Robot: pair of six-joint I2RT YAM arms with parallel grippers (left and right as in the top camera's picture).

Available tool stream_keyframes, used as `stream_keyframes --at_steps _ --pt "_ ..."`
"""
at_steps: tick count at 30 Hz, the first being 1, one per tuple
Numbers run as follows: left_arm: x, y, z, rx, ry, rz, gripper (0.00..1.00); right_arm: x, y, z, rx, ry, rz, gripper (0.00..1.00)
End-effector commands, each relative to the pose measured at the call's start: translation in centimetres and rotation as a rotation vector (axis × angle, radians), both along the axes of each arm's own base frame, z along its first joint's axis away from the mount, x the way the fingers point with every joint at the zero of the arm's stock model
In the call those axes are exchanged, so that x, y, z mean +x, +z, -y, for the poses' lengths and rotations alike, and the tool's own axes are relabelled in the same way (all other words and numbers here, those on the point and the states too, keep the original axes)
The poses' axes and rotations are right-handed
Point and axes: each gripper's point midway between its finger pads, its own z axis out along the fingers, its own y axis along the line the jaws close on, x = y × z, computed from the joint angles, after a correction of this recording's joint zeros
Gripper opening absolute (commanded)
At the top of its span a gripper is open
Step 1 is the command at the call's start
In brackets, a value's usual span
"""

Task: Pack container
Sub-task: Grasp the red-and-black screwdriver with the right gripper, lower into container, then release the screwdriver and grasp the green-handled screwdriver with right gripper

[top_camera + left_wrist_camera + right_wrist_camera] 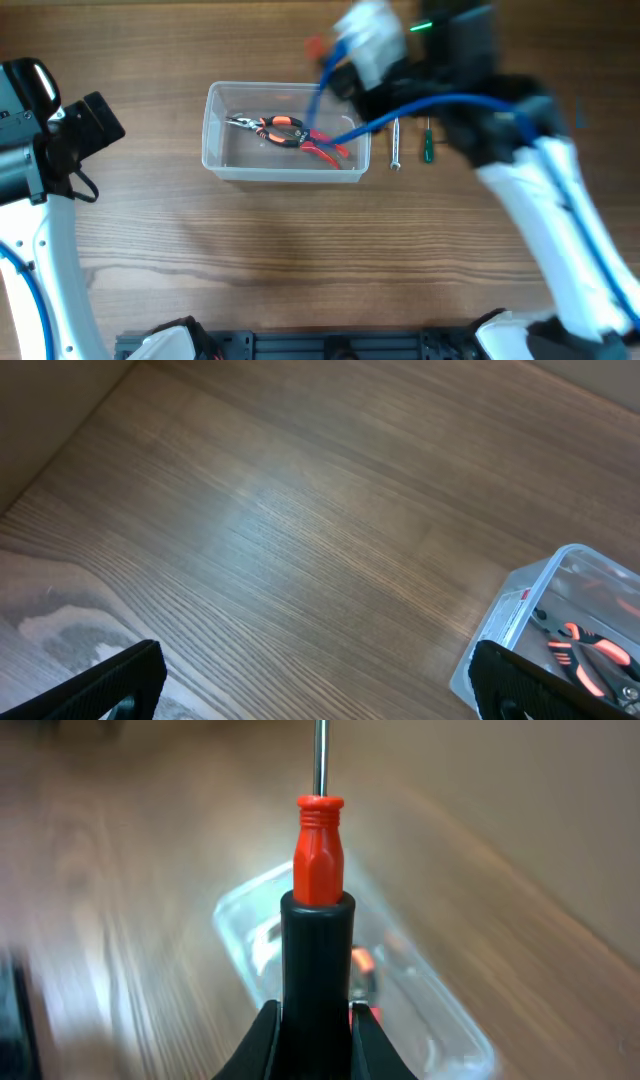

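Note:
The robot's right gripper should next swing over the container's bare bottom (pixel 265 958) beside the orange-handled pliers, go down and let go of the screwdriver, because that spot is below the gripper, to its left in the overhead view.
The clear plastic container (pixel 213 130) sits on the wooden table left of centre. Inside it lie orange-handled pliers (pixel 275 128) and red-handled pliers (pixel 325 148). My right gripper (pixel 338 62) is blurred above the container's far right corner. In the right wrist view it (pixel 315 1020) is shut on a screwdriver (pixel 318 850) with a black and red handle, shaft pointing away, with the container (pixel 240 910) blurred below. My left gripper (pixel 100 120) is open and empty at the far left. In the left wrist view (pixel 320 690) the container's corner (pixel 510 610) lies to its right.
A silver tool (pixel 396 145) and a green-handled screwdriver (pixel 428 140) lie on the table just right of the container. A blue cable (pixel 430 105) from the right arm hangs over the container's right end. A black rail (pixel 320 345) runs along the table's front edge.

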Motion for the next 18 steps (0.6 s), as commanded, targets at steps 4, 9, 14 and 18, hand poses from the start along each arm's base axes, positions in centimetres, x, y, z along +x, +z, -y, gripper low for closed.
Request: stream_keyframes --at_steps 4,9,14,18 --pt "0.0 0.0 -0.4 -0.004 0.028 0.005 1.0 2.0 -15.0 -5.7 -0.439 0.352 0.137 0.04" --pt "0.0 0.0 -0.4 -0.004 0.028 0.005 1.0 4.9 -23.2 -6.8 -0.512 0.339 0.077 0.04" --pt "0.0 0.0 -0.4 -0.004 0.028 0.005 1.0 5.0 -27.9 -7.2 -0.543 0.358 0.02 0.04" --pt "0.0 0.0 -0.4 -0.004 0.028 0.005 1.0 4.5 -29.2 -7.5 -0.545 0.35 -0.019 0.12"
